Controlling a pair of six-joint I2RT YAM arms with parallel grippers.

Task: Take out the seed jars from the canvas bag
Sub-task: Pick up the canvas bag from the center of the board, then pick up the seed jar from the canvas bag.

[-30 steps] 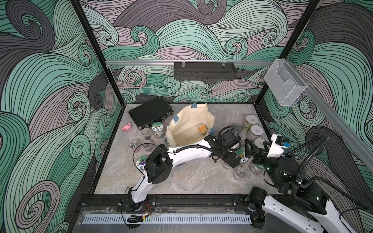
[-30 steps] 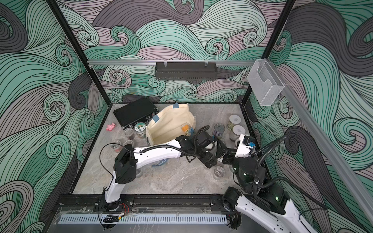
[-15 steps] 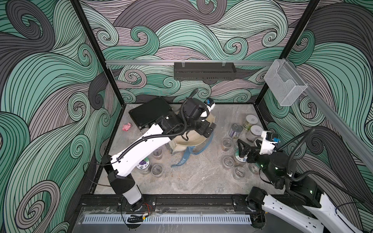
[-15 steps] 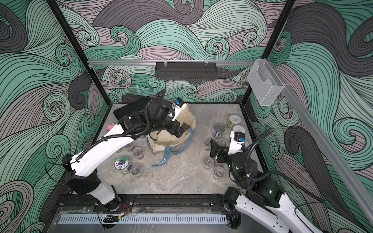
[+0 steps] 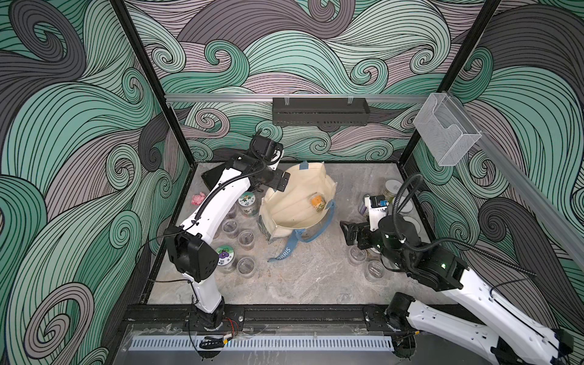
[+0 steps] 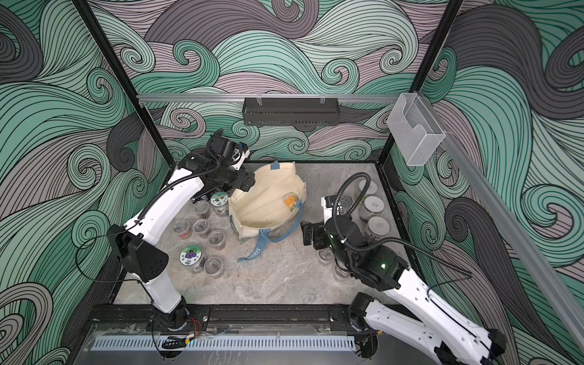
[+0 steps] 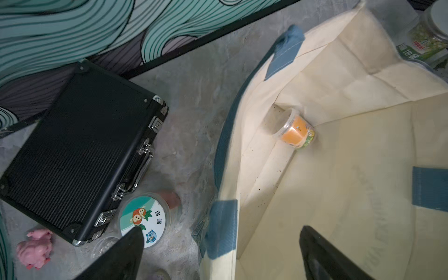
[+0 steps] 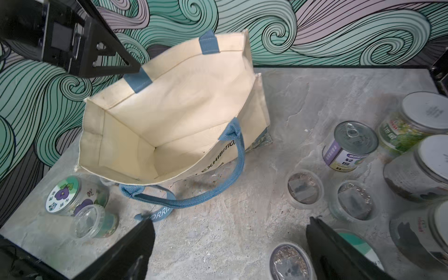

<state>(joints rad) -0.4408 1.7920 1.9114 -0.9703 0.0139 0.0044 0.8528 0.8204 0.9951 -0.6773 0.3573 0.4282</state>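
Note:
My left gripper is above the bag's rim by the blue patch [image 7: 222, 229], with that rim between its open fingers, so it should go down next to close on it.
The cream canvas bag [image 5: 297, 218] [image 6: 268, 218] lies open-mouthed in mid-table. One seed jar with an orange label [image 5: 317, 202] [image 7: 295, 132] lies on its side inside. My left gripper [image 5: 275, 182] [image 7: 221, 232] hangs open over the bag's far-left rim, one finger above the inside, one outside. My right gripper [image 5: 349, 232] [image 8: 230, 221] is open above bare table, right of the bag [image 8: 174, 116], holding nothing. Several seed jars stand outside: a cartoon-lid jar [image 5: 247, 200], a purple-lid jar [image 5: 225, 254], clear jars [image 5: 246, 237] and white-lid jars [image 8: 424, 114].
A flat black hard case [image 5: 211, 175] [image 7: 80, 150] lies at the back left, with a pink lump [image 5: 198, 198] beside it. The bag's blue strap [image 8: 194, 201] trails on the table toward the front. A pull-tab can [image 8: 349, 145] and clear jars [image 8: 303, 186] crowd the right side.
My left arm has swung from the right-hand jars back over the bag to its far-left rim. The bag gapes as wide as before. My right gripper has shifted a little left.

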